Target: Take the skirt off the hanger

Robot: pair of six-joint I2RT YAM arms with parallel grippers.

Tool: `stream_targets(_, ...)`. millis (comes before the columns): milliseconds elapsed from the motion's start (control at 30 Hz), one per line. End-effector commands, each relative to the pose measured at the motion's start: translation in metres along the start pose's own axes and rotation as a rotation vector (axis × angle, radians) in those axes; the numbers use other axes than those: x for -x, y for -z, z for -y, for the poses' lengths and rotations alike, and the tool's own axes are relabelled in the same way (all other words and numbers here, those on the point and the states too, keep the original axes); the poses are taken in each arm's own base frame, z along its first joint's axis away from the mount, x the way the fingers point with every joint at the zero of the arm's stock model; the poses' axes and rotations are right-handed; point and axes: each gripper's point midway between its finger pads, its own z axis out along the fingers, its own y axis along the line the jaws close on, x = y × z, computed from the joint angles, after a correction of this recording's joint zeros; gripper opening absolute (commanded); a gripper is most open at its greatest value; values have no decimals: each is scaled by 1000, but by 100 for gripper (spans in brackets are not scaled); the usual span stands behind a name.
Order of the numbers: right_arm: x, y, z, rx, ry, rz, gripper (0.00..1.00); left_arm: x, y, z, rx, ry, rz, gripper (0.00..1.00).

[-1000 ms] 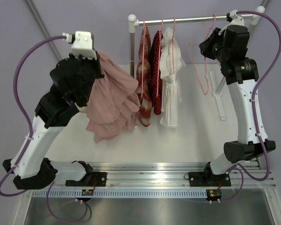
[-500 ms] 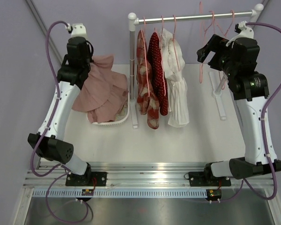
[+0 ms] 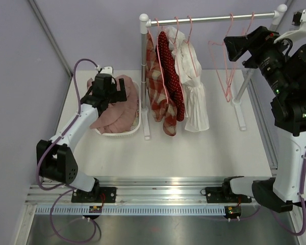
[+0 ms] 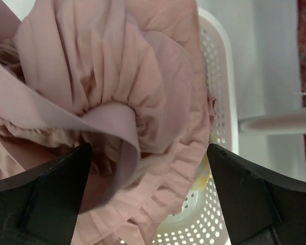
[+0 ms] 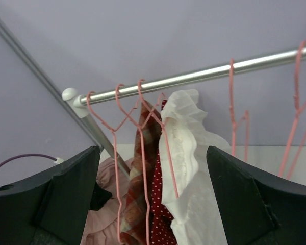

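I will next move my right gripper to the left in the top view, onto the near arm of the white garment's hanger [image 3: 192,56] [image 5: 169,154], because the closer hangers are bare.
The pink ruffled skirt [image 3: 120,109] lies bunched in a white perforated basket [image 3: 135,130] at the table's left. My left gripper [image 3: 109,88] hovers just above it, open, holding nothing. In the left wrist view the skirt [image 4: 117,87] fills the space between the spread fingers [image 4: 56,178], with the basket wall [image 4: 219,102] at the right. My right gripper [image 3: 230,46] is raised near the rail, open and empty, just right of two bare pink hangers [image 3: 225,69] on the rail. The right wrist view also shows those hangers [image 5: 233,112].
A metal rail [image 3: 214,19] on white posts spans the back. A plaid garment [image 3: 155,89], a red dotted one [image 3: 171,81] and a white one [image 3: 193,89] hang from pink hangers at its left end. The rack's right post base [image 3: 239,109] stands on the table.
The left arm swung down to the basket, laid the pink skirt in it and opened. The right gripper let go of the bare hanger, opened and drew back up to the right.
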Motion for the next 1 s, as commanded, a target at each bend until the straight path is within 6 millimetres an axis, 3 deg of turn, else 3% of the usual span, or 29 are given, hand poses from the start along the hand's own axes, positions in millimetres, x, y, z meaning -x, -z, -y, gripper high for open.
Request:
stream_targets(0, -27, -39, -21, 156, -29, -122, 92, 37, 53, 24, -107, 71, 203, 99)
stream_targets(67, -44, -57, -24, 196, -58, -192, 88, 25, 76, 32, -136, 78, 232, 99)
stream_targets(133, -49, -66, -27, 214, -68, -211, 87, 10, 86, 35, -150, 83, 233, 99)
stream_targets(167, -61, -77, -26, 213, -80, -242, 86, 5, 93, 45, -192, 90, 250, 99)
stream_targets(200, -65, -80, -26, 218, -80, -249, 84, -19, 95, 45, -217, 94, 232, 99)
stream_targets(267, -80, -92, -25, 218, -84, -283, 84, -33, 101, 56, -291, 103, 264, 99)
stream_targets(300, -87, -95, -27, 222, -82, -302, 83, -72, 92, 58, -309, 87, 207, 99)
stream_targets(400, -110, -106, -22, 204, -77, -357, 83, -89, 98, 65, -386, 145, 230, 99)
stream_targets(433, -114, -109, -20, 198, -75, -365, 82, -107, 93, 62, -387, 151, 209, 99)
stream_targets(733, -163, -122, -6, 156, -99, -449, 69, -111, 92, 71, -432, 165, 206, 99)
stream_targets(967, -187, -131, -14, 159, -105, -480, 54, -112, 95, 70, -438, 171, 218, 99)
